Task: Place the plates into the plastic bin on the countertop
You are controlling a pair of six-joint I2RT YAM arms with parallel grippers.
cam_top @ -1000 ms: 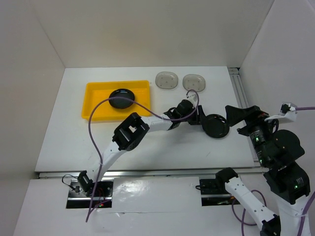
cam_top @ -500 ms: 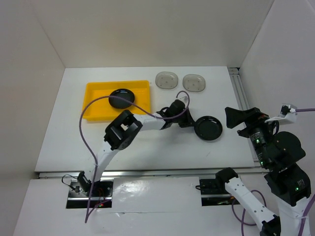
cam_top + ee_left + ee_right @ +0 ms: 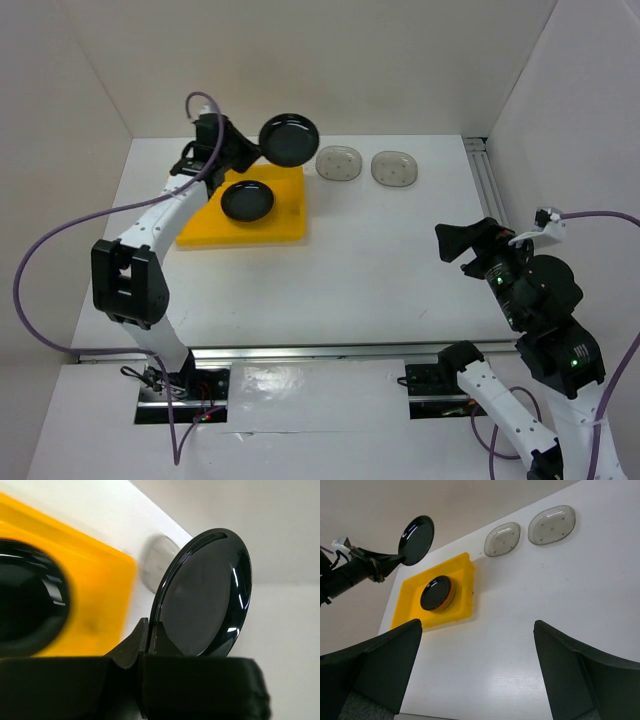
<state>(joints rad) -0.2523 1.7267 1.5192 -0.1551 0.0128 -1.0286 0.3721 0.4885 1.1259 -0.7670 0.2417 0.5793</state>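
The left gripper needs to go down and move back first, to get its plate over the stacked black plate in the yellow bin.
My left gripper [image 3: 256, 150] is shut on the rim of a glossy black plate [image 3: 289, 139], held on edge in the air over the back of the yellow plastic bin [image 3: 200, 225]. In the left wrist view the fingertips [image 3: 149, 630] pinch that plate [image 3: 205, 595] at its lower edge. Inside the bin lies another black plate [image 3: 247, 200]. Two grey dotted oblong plates [image 3: 339, 163] [image 3: 394, 168] rest on the countertop [image 3: 380, 260] right of the bin. My right gripper [image 3: 455, 243] hangs open and empty at the right.
White walls close in the countertop at the back and both sides. A metal rail [image 3: 490, 190] runs along the right edge. The left arm's purple cable [image 3: 60, 240] loops out over the left side of the table.
The left gripper closed on the black plate at mid-right of the table, then swung it up and left to above the bin's back edge. The right arm shifted slightly left.
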